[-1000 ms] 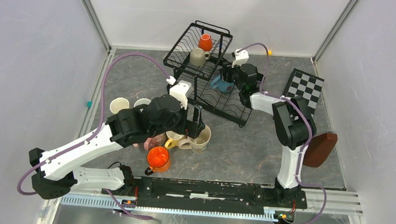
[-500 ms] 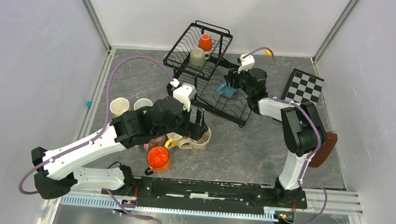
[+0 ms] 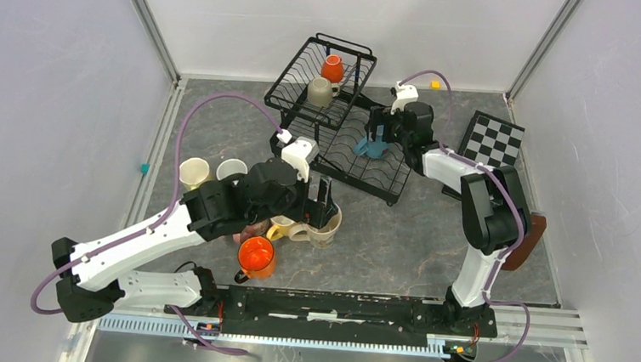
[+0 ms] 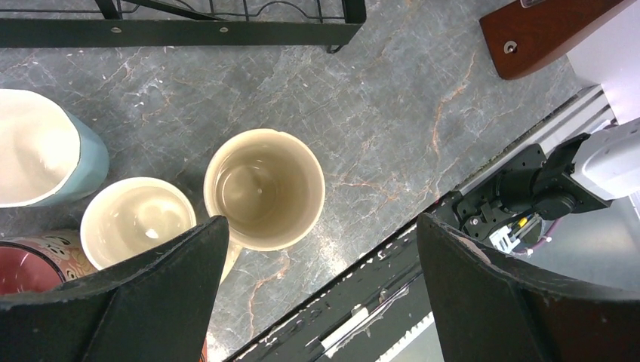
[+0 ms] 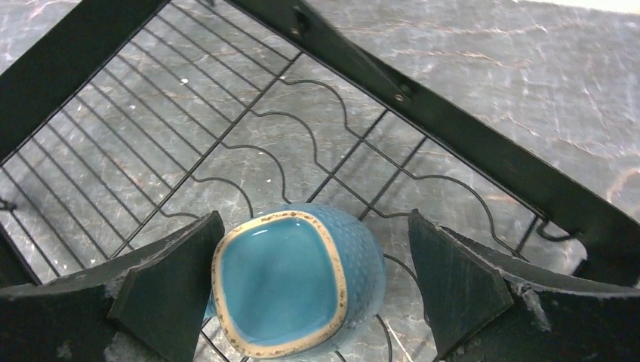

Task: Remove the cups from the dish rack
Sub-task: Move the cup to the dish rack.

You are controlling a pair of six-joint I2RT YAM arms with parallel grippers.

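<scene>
My right gripper will move back and go down with narrowed fingers onto the blue mug's handle (image 3: pixel 359 148) (image 5: pixel 210 308), because it sticks out beside the mug's body.
The black wire dish rack (image 3: pixel 283 76) stands at the back centre. Its upper basket holds an orange mug (image 3: pixel 333 67) and a beige mug (image 3: pixel 320 91). A blue mug (image 3: pixel 373 145) lies tilted on the lower tray. My right gripper (image 3: pixel 378 134) is open just above it, with a finger on each side of the blue mug (image 5: pixel 290 290); the right wrist view shows the gripper (image 5: pixel 315 245) not touching it. My left gripper (image 3: pixel 322 200) is open and empty over a beige mug (image 4: pixel 264 188) on the table, as the left wrist view (image 4: pixel 323 230) shows.
Unloaded mugs stand on the table: cream (image 3: pixel 191 172), white (image 3: pixel 231 169), pink (image 3: pixel 250 229), yellow (image 3: pixel 280 227), orange (image 3: pixel 256 255). A checkered board (image 3: pixel 492 142) and a brown board (image 3: pixel 519 240) lie at the right. The rack's base bar (image 4: pixel 189 32) is close behind the left gripper.
My right wrist has swung right and slightly toward the front over the lower tray, and the blue mug shows a little further right. The left arm has edged right slightly.
</scene>
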